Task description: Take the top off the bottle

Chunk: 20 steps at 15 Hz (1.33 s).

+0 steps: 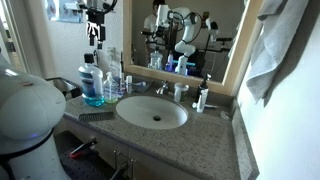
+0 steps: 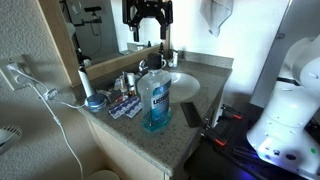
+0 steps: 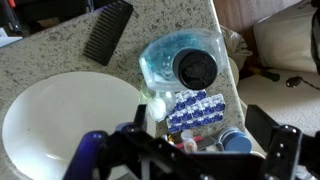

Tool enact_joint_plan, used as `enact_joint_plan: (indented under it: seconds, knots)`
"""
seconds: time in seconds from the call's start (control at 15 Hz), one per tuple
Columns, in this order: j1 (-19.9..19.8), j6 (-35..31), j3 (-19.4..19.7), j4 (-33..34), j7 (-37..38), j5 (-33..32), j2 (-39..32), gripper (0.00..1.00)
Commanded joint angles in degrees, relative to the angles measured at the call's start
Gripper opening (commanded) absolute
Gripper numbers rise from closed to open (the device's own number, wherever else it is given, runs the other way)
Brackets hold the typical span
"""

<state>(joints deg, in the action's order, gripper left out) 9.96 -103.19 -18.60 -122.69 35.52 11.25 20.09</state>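
The bottle's round top (image 2: 155,63) (image 3: 195,69) is still clear below my open fingers, so I need to move my gripper down until they are on either side of it.
The large clear bottle of blue liquid (image 1: 93,88) stands upright on the granite counter beside the sink; it also shows in an exterior view (image 2: 156,102). In the wrist view I look down on the bottle (image 3: 160,58) and its round top (image 3: 193,68), which looks dark from above. The top sits on the bottle's neck (image 2: 156,71). My gripper (image 1: 96,38) hangs just above the bottle, close to its top, also in an exterior view (image 2: 148,35). Its two fingers stand wide apart in the wrist view (image 3: 185,160), open and empty.
A white round sink (image 3: 55,120) lies beside the bottle. A black comb (image 3: 107,32) lies on the counter (image 3: 170,20). Blue-and-white blister packs (image 3: 195,108) and a small round blue lid (image 3: 236,140) lie near the bottle. Slim white bottles (image 1: 201,97) stand by the mirror. An electric toothbrush (image 2: 86,92) stands by the wall.
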Motion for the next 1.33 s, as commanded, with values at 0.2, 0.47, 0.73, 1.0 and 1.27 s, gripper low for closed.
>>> enact_joint_plan:
  seconds: [0.2, 0.47, 0.73, 1.0, 1.27]
  knots:
    - [1.92, -0.56, -3.09, 0.39, 4.2, -0.41, -0.32, 1.0]
    - [2.75, -0.53, -4.95, -1.0, 9.43, -0.12, 0.03, 1.0]
    - [2.86, -2.24, -4.98, -3.65, 13.22, -0.46, 1.06, 1.0]
    - [2.44, -3.62, -4.02, -5.44, 14.31, -1.46, 1.31, 1.0]
    - [2.1, -4.06, -2.8, -5.97, 13.71, -2.37, 0.71, 1.0]
